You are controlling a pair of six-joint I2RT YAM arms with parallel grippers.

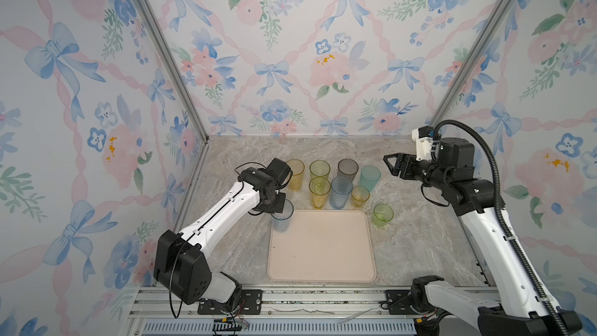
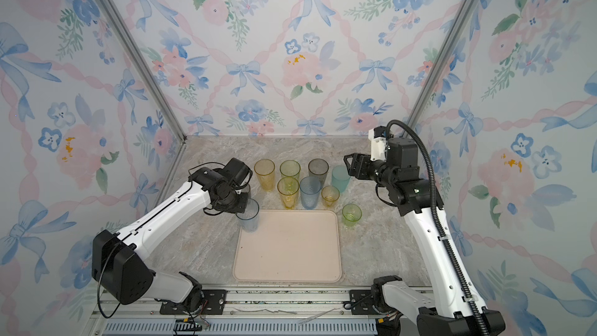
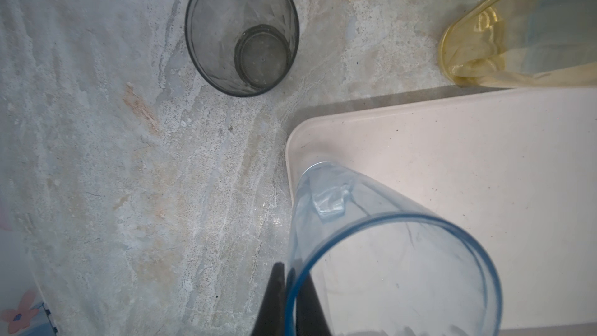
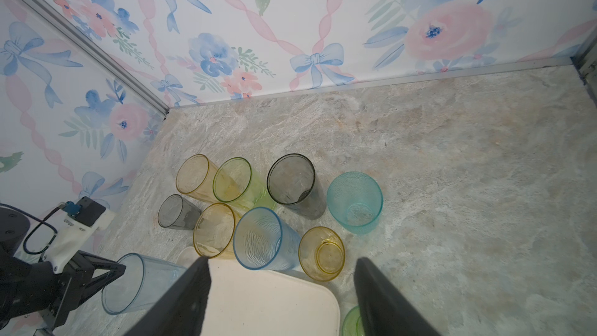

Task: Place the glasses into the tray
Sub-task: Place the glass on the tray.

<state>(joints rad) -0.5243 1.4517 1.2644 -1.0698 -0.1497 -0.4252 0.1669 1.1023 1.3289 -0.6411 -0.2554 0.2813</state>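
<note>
A bare gap separates the glass's base from the tray's far corner (image 3: 310, 141), so my left gripper should next shift the glass outward and release it there.
The cream tray (image 1: 323, 250) (image 2: 287, 253) lies at the front middle of the marble counter. My left gripper (image 3: 290, 273) is shut on the rim of a tall pale blue glass (image 1: 281, 221) (image 3: 371, 237), one finger inside and one outside. The base of this glass sits at the tray's far-left corner. Behind the tray stand several glasses: amber (image 1: 295, 174), yellow-green (image 1: 319, 169), smoky grey (image 1: 348, 169), teal (image 1: 370, 177), yellow (image 1: 319, 192), blue (image 1: 341, 192) and short amber (image 1: 360, 196). A short green glass (image 1: 383, 215) stands right of the tray. My right gripper (image 1: 392, 164) (image 4: 281, 260) hangs open and holds nothing, up beside the teal glass.
A short grey glass (image 3: 242, 30) (image 4: 177, 211) stands left of the group, hidden under my left arm in both top views. Floral walls close the counter at the back and both sides. An aluminium rail (image 1: 290, 298) runs along the front edge.
</note>
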